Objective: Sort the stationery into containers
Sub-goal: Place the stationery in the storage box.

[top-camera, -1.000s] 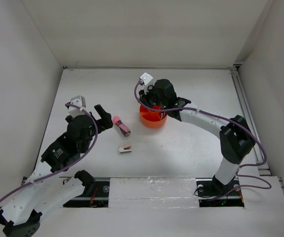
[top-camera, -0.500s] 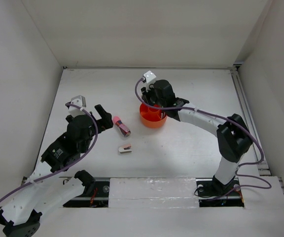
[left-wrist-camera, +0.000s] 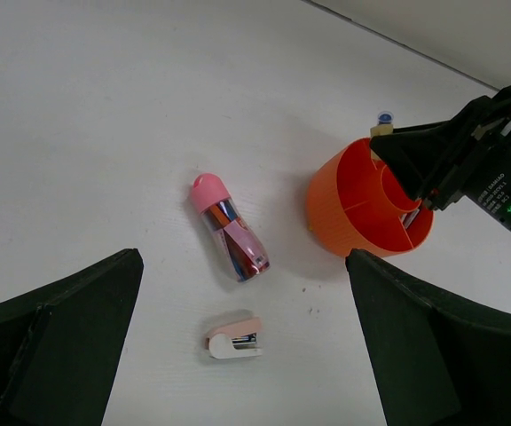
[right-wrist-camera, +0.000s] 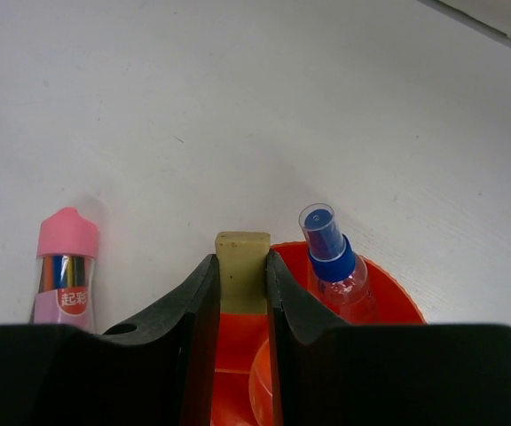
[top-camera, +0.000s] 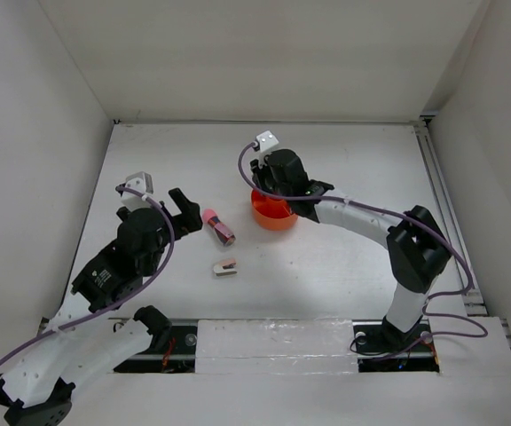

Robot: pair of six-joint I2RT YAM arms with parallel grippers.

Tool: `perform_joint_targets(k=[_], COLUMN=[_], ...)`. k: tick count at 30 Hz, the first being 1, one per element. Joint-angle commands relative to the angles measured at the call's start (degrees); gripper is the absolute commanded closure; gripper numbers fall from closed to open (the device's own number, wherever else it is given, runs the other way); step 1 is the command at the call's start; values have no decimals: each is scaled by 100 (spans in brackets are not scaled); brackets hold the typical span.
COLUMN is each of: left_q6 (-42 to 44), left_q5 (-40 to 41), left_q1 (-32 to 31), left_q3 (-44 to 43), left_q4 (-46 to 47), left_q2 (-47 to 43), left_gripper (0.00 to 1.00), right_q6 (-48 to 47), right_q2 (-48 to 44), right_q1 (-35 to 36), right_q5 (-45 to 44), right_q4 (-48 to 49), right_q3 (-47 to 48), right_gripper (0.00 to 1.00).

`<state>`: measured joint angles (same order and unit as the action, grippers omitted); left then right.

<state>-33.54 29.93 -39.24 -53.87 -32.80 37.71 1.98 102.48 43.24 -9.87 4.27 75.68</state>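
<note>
I need to move my right gripper back and down to let go of the eraser point(right-wrist-camera: 241, 266) inside the empty section of the tub beside the blue-capped bottle, because that section is below and back.
My right gripper point(right-wrist-camera: 241, 266) is shut on the tan eraser point(right-wrist-camera: 241, 266) and holds it over the orange organizer tub point(top-camera: 271, 216), also in the left wrist view point(left-wrist-camera: 344, 213). The blue-capped clear bottle point(right-wrist-camera: 334, 262) stands in an outer compartment of the tub point(right-wrist-camera: 397, 306). The pink-capped clear tube point(top-camera: 218, 226) lies on the table left of the tub, also in the left wrist view point(left-wrist-camera: 229, 228) and the right wrist view point(right-wrist-camera: 63, 266). The white-and-pink stapler piece point(top-camera: 225, 267) lies nearer, also in the left wrist view point(left-wrist-camera: 234, 335). My left gripper point(left-wrist-camera: 238, 355) is open above these two. The pens are partly in view in the tub.
White walls enclose the table point(top-camera: 353, 266) on the left, back and right. A metal rail point(top-camera: 437, 195) runs along the right edge.
My right gripper has moved a little to the left and front over the tub with the eraser in it. The left arm has barely moved.
</note>
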Motion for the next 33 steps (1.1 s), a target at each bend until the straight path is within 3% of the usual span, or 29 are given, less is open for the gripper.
perform_joint_targets(k=[1, 33], left_q6=[67, 67], left_q5=[-40, -93], left_q1=[22, 22], left_q3=[95, 96], left_q4=[177, 177], left_q2=[-123, -177], left_gripper=[1, 1], right_q6=[136, 488], right_q2=[-8, 53], right_q1=[105, 263], right_q5=[-323, -885], right_q4=[65, -216], right_q3=[88, -203], right_gripper=[100, 95])
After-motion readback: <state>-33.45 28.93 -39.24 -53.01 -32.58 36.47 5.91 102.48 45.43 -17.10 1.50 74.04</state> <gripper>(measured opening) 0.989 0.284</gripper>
